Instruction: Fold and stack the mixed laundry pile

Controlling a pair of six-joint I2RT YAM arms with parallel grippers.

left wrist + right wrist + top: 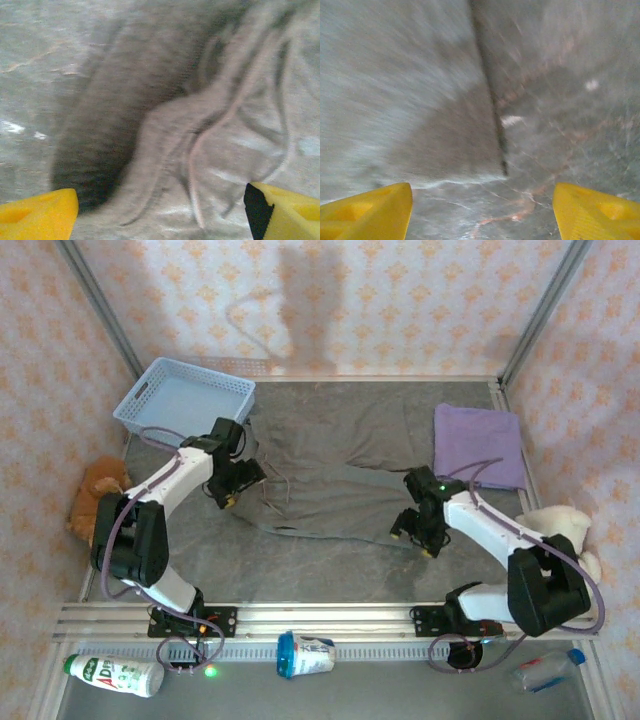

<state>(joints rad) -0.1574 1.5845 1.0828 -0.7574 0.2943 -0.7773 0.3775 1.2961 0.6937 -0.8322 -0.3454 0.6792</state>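
The grey shorts' near edge (244, 519) (107, 220) by the cords lies below and slightly behind my left gripper, so that gripper will lower backward, fingers astride the cloth, and close.
The big dull grey shorts (330, 455) lie spread flat across the middle of the table, their cords (277, 490) trailing near their left edge. A lavender towel (478, 445) rests folded at the back right. My left gripper (228, 496) hovers open over the shorts' left edge; in the left wrist view its yellow fingertips (40, 217) stand wide apart above grey cloth (165, 150) and a cord (195, 170). My right gripper (412, 536) is open at the shorts' front right corner; the right wrist view shows that corner (445, 145) lying on the table, nothing between the fingertips (597, 210).
A light blue basket (185, 395) stands at the back left. A brown plush toy (95, 495) lies at the left edge, a cream one (560, 525) at the right. Bottles (115, 673) (545, 670) and a cup (305, 653) lie in front of the rail.
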